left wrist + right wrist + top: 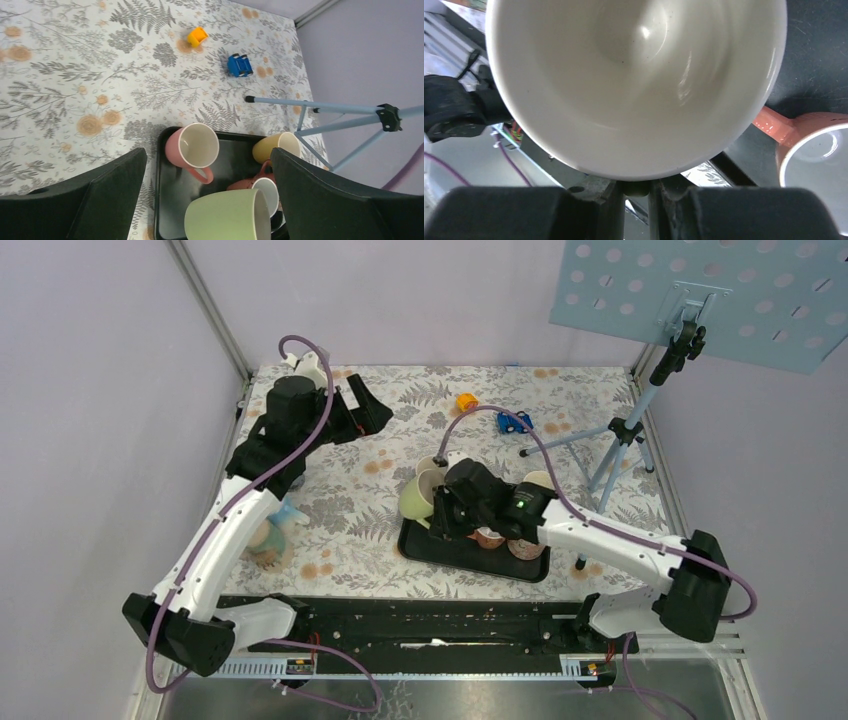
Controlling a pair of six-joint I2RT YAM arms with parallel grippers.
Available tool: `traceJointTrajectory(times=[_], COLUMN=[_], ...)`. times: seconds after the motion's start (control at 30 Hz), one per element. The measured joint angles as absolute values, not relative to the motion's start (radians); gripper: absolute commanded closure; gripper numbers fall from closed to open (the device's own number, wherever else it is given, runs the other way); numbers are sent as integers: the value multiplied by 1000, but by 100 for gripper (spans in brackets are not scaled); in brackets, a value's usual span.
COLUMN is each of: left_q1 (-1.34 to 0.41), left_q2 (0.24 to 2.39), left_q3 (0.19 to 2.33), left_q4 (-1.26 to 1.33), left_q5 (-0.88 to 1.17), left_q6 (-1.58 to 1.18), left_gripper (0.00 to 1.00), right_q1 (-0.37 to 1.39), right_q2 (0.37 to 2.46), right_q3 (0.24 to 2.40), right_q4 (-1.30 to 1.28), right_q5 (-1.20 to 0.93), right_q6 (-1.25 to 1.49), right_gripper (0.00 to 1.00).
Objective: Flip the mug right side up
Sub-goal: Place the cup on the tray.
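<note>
The green mug hangs sideways, so the robot's right gripper next needs to tilt until its fingertips point down and lower the mug onto the tray's bare end (pixel 416 536) next to the pink mug to release it.
The green mug (pixel 418 498) hangs tilted on its side over the left end of the black tray (pixel 470 562). My right gripper (pixel 452 512) is shut on its handle. In the right wrist view the mug's cream inside (pixel 634 75) fills the frame, mouth toward the camera, and a bit of green handle sits pinched between my fingertips (pixel 636 187). From the left wrist view the green mug (pixel 225 215) lies sideways above the tray (pixel 160 200), mouth to the right. My left gripper (pixel 362 412) is open and empty, high at the back left (pixel 207 155).
On the tray stand a pink mug (pixel 192 145), a yellow mug (pixel 275 146) and a red-brown mug (pixel 260 187). An orange toy (pixel 466 401) and a blue toy car (pixel 515 422) lie on the far cloth. A tripod (pixel 625 430) carries a perforated panel (pixel 720 290) at the right.
</note>
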State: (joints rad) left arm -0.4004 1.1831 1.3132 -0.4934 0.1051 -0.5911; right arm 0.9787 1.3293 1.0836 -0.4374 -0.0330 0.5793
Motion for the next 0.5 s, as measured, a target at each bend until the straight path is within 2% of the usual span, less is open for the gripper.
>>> traceJointTrajectory(times=[0.5], left_q1=[-391], left_q2=[1151], left_q3=[1328], left_q4=[-539], left_q5=[29], left_q6=[-547], left_gripper=[1], right_q1=[1025], right_q2=[1518], right_q3=[1084], right_q4=[-436], right_q5=[78], right_q6=[583], right_gripper=[100])
